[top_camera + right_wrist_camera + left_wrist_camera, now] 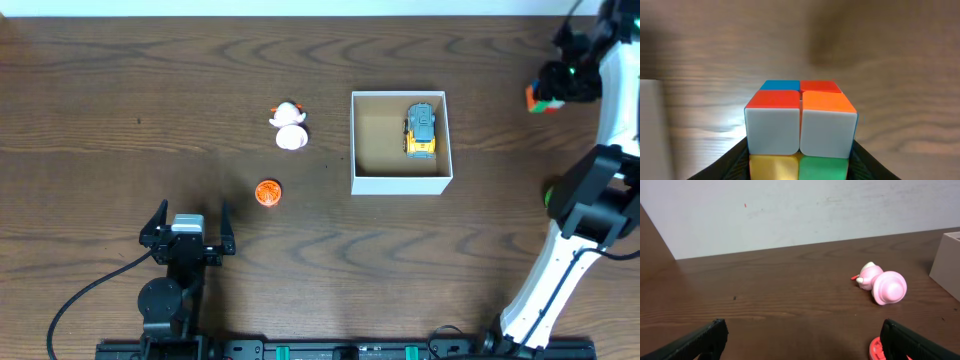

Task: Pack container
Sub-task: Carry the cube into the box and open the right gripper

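Note:
The puzzle cube needs to go to the left in the overhead view with my right gripper, over the container's brown bottom beside the toy truck, because that part of the container is empty.
The container is a square white-walled box with a brown inside, right of centre; a yellow and grey toy truck lies in it. Its corner shows at the right edge of the left wrist view. A pink and white toy figure lies left of the box. An orange round toy sits nearer the left gripper. My left gripper is open and empty. My right gripper is shut on a multicoloured puzzle cube at the far right.
The table is dark brown wood. A pale wall stands behind it in the left wrist view. A black cable trails from the left arm's wrist at the front.

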Robot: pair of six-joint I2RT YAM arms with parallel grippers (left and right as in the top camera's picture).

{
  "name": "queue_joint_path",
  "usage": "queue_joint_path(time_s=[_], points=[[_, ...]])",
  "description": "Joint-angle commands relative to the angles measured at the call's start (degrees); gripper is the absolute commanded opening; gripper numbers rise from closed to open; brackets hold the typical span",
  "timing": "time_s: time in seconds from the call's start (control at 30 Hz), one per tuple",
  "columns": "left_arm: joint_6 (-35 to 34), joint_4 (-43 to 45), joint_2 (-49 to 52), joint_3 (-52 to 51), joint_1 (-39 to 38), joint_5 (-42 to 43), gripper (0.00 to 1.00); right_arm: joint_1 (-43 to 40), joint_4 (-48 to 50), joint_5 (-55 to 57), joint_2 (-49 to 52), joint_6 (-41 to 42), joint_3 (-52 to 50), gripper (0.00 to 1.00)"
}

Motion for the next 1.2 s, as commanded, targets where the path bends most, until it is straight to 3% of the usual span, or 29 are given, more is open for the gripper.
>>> queue_joint_path(time_s=[0.0,0.37,0.57,0.87,1.17], points=[[0.5,-1.8,0.0,-1.0,0.3,0.6,0.98,4.9,-2.5,-4.1,-2.6,0.7,5.0,0.40],[0.5,-1.8,0.0,-1.0,0.3,0.6,0.98,22.3,-10.4,-4.9,-4.0,-3.7,11.9,0.44],[0.5,-1.8,0.0,-1.0,0.3,0.6,0.98,30.0,-12.2,0.3,-4.0,-6.3,11.9,0.44],[0.5,-1.8,0.0,-1.0,0.3,0.6,0.98,33.9,-16.2,0.7,-4.0,-6.8,11.6,0.45],[0.5,-1.8,0.0,-1.0,0.3,0.6,0.98,33.4,-17.3,-2.2,-4.0,-20.6,11.6,0.47]])
